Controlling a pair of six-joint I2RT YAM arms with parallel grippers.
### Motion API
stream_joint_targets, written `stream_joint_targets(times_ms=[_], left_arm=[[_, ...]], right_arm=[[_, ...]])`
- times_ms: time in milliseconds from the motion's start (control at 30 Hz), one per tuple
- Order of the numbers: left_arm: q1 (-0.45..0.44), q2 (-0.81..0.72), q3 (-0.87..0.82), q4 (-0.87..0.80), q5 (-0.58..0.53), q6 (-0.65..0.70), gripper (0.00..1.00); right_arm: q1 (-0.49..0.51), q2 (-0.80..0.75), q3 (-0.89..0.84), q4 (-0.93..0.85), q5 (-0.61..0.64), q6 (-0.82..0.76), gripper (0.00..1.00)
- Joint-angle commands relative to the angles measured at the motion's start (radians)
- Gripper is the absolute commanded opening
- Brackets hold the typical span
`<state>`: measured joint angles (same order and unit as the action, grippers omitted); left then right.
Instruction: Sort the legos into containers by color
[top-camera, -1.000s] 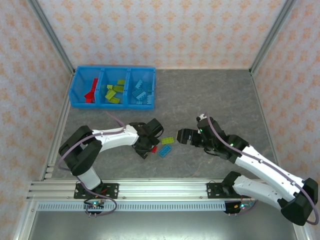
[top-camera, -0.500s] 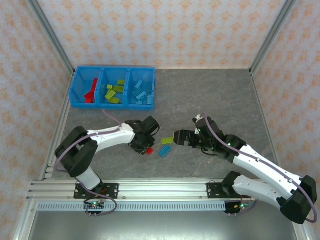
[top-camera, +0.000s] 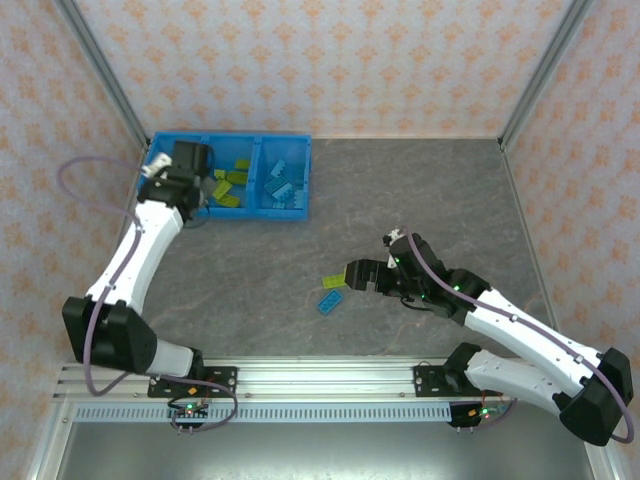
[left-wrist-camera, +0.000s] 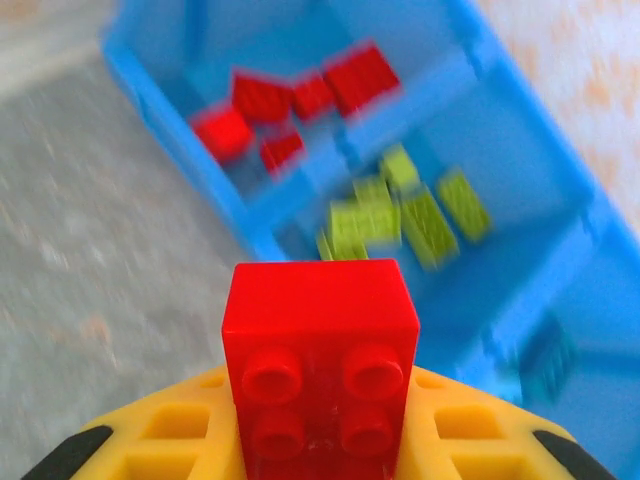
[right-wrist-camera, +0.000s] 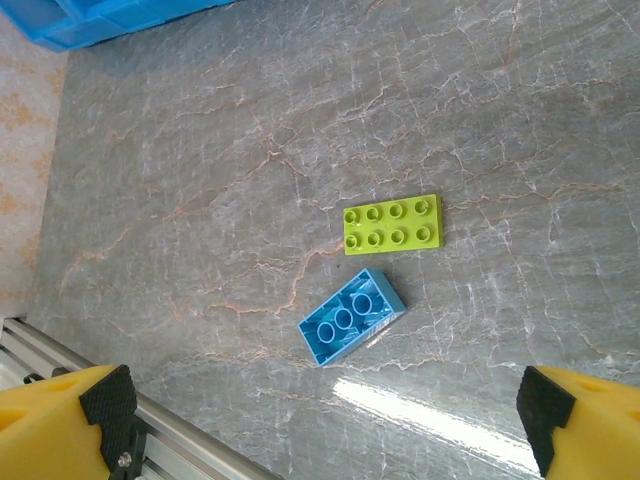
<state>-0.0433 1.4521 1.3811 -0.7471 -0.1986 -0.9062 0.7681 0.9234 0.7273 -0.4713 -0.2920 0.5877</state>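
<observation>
I need to move this matching red brick in my left gripper outward and down next and let go of it over the tray's section with red bricks, since that section is below and outward.
My left gripper hangs over the left end of the blue tray, shut on a red brick with its studs facing the camera. Below it the tray holds red bricks in one compartment, lime ones in the middle and light blue ones at the right. On the table a lime brick and an upside-down light blue brick lie close together. My right gripper stands open just right of them, holding nothing.
An aluminium rail runs along the table's near edge, and its corner lies far from the blue brick. Patterned walls enclose the grey table on three sides.
My left arm has swung from the table's middle up to the tray, carrying the red brick away from the two loose bricks. My right gripper edged slightly toward them.
</observation>
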Motion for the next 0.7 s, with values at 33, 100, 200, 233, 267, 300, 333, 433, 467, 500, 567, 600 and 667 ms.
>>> stream_joint_targets(times_ms=[33,100,200,233,267,300,333,433,467,500,567,600,667], left_arm=[[0.146,0.223,0.150,0.015,0.018,0.130,0.22],[0.174,0.331,0.244,0.005,0.021,0.164,0.22],[0.206,0.494,0.427,-0.065,0.034,0.212,0.23],[0.215,0.534,0.481,-0.088,0.035,0.223,0.24],[0.224,0.565,0.521,-0.103,0.041,0.233,0.28],[0.228,0.580,0.543,-0.108,0.046,0.239,0.32],[0.230,0.586,0.554,-0.112,0.047,0.242,0.37],[0.229,0.546,0.514,-0.094,0.098,0.218,0.59],[0.226,0.512,0.473,-0.081,0.120,0.197,0.63],[0.222,0.474,0.432,-0.065,0.138,0.178,0.64],[0.206,0.368,0.311,-0.027,0.161,0.118,0.65],[0.197,0.325,0.261,-0.009,0.174,0.106,0.66],[0.165,0.225,0.168,-0.009,0.170,0.080,0.66]], right_arm=[[0.010,-0.012,-0.006,0.013,0.023,0.015,1.00],[0.010,-0.015,0.004,-0.007,0.028,0.009,1.00],[0.011,-0.022,0.024,-0.050,0.029,-0.009,1.00],[0.011,-0.026,0.030,-0.064,0.036,-0.013,1.00],[0.011,-0.030,0.032,-0.075,0.042,-0.015,1.00],[0.011,-0.033,0.034,-0.082,0.046,-0.015,0.99],[0.011,-0.035,0.032,-0.087,0.049,-0.015,0.99],[0.011,-0.029,0.016,-0.061,0.051,0.003,0.99],[0.011,-0.022,0.010,-0.043,0.051,0.013,1.00],[0.011,-0.012,0.005,-0.021,0.043,0.022,1.00],[0.024,0.022,0.004,0.013,0.035,0.047,0.97],[0.036,0.040,0.008,0.013,0.050,0.062,0.97],[0.080,0.081,0.029,-0.012,0.120,0.117,0.97]])
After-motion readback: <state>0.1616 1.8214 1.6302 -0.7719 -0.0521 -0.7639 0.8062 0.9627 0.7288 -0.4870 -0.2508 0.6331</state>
